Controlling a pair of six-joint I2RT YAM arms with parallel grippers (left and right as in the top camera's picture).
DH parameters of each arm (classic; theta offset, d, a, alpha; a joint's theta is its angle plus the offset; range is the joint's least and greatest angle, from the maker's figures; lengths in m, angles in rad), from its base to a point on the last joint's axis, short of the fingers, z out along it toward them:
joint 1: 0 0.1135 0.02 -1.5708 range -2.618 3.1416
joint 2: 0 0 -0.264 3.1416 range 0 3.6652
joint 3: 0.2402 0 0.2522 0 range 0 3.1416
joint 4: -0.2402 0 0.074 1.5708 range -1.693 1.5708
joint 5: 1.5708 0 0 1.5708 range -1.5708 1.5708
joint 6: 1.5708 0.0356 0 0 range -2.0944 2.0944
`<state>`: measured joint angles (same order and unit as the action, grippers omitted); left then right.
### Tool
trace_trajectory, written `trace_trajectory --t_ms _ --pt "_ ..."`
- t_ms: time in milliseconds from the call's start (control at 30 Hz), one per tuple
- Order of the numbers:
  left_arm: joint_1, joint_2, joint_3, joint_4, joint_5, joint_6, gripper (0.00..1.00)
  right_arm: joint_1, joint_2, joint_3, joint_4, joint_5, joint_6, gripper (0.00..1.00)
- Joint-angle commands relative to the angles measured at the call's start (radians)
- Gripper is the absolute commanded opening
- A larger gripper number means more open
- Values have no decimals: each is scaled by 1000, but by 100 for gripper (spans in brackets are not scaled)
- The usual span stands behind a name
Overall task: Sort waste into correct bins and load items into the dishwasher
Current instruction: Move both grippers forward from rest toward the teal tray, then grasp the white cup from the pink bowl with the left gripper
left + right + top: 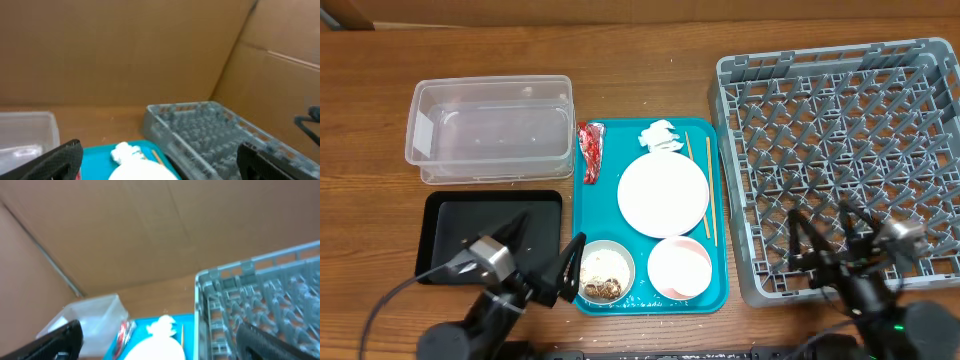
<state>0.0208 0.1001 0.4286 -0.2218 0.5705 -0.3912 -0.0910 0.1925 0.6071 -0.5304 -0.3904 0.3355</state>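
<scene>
The cream-white cup's rim [659,248] lies below the left gripper, to its right in the overhead view, so the left gripper should next swing past the food bowl and down onto it.
The teal tray [582,215] holds a red wrapper [590,150], a white tissue wad [660,135], a pale plate [663,195], chopsticks [710,195], a cream bowl [605,270] with brown food bits and rice, and a pink bowl [680,267]. The clear tub [490,125] and black tray [490,235] lie to the left. The grey dish rack [840,150] stands on the right. My left gripper [545,252] is open and empty between the black tray and the cream bowl. My right gripper [827,232] is open and empty over the rack's front edge.
The left wrist view shows the tissue [125,151], plate [145,172] and rack [210,130]. The right wrist view shows the wrapper [122,332], tissue [164,325], tub [92,315] and rack [260,300]. Cardboard walls stand behind the wooden table.
</scene>
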Motion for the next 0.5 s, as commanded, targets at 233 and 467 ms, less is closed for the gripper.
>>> trace_trajectory --t_ms 233,467 --pt "-8 519 599 -554 203 124 100 -4 588 629 -435 -149 -55 100" --pt "-23 699 670 -606 408 51 100 -4 785 665 -520 -257 -48 100"
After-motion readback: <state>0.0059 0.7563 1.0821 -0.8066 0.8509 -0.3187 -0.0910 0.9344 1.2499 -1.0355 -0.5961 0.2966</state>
